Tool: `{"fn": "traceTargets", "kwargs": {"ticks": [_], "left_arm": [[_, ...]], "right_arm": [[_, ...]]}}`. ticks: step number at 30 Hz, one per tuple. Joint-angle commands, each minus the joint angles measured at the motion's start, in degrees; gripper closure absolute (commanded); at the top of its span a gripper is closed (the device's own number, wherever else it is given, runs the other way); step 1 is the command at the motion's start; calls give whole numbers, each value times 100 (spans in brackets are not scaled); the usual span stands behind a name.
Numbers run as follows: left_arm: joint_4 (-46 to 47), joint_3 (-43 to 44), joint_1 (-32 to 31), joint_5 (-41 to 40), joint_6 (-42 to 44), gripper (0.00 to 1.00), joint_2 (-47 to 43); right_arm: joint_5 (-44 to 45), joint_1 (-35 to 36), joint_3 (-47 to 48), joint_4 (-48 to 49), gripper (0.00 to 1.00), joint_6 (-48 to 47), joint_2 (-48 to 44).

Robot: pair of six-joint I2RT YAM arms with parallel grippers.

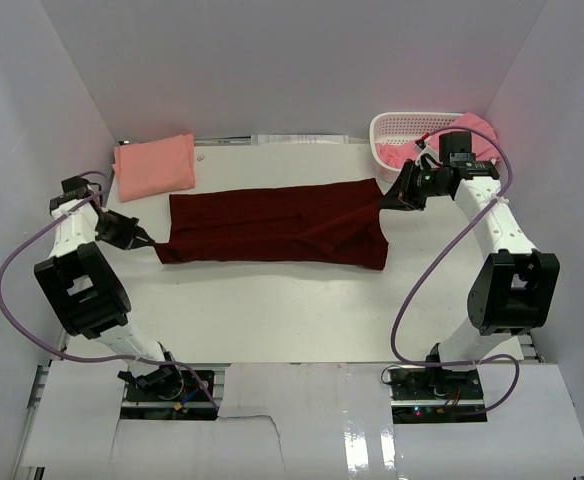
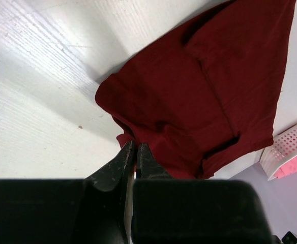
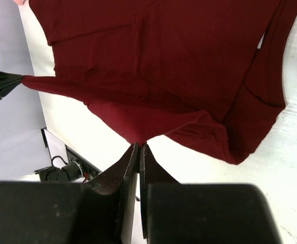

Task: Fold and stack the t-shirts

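Note:
My left gripper carries the held near corner outward toward the still uncovered far corner by the salmon-peach t-shirt next, then releases it.
The dark maroon t-shirt (image 1: pixel 277 225) lies stretched across the table's middle, folded lengthwise. My left gripper (image 1: pixel 150 241) is shut on its near left corner; in the left wrist view (image 2: pixel 136 146) the cloth (image 2: pixel 209 86) runs up from the fingertips. My right gripper (image 1: pixel 386 201) is shut on its right edge, lifted slightly; the right wrist view (image 3: pixel 139 146) shows the shirt (image 3: pixel 158 61) pinched at the tips. A folded salmon-peach t-shirt (image 1: pixel 154 166) lies at the back left. A brighter pink t-shirt (image 1: pixel 470 132) sits in the white basket (image 1: pixel 397 128).
The white lattice basket stands at the back right corner, close behind my right wrist; it also shows in the left wrist view (image 2: pixel 290 150). White walls enclose the table on three sides. Purple cables loop beside both arms.

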Motion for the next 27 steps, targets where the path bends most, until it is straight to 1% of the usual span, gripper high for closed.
{"fn": "traceTargets", "kwargs": {"ticks": [1,7,16,27], "left_arm": [[39,300,-18,49,-103,100,148],[57,643,-176,31,-111,100,491],[65,1240,-685,-118,-243,100,1142],[30,1750,-809,-215,-252,100,1687]], "right_arm": [[-13,-53,378,241,92,8,122],[75,-53,642,250,92,25,404],[268,-53,791,285,92,60,624],[304,-53,1213,293,92,148,1151]]}}
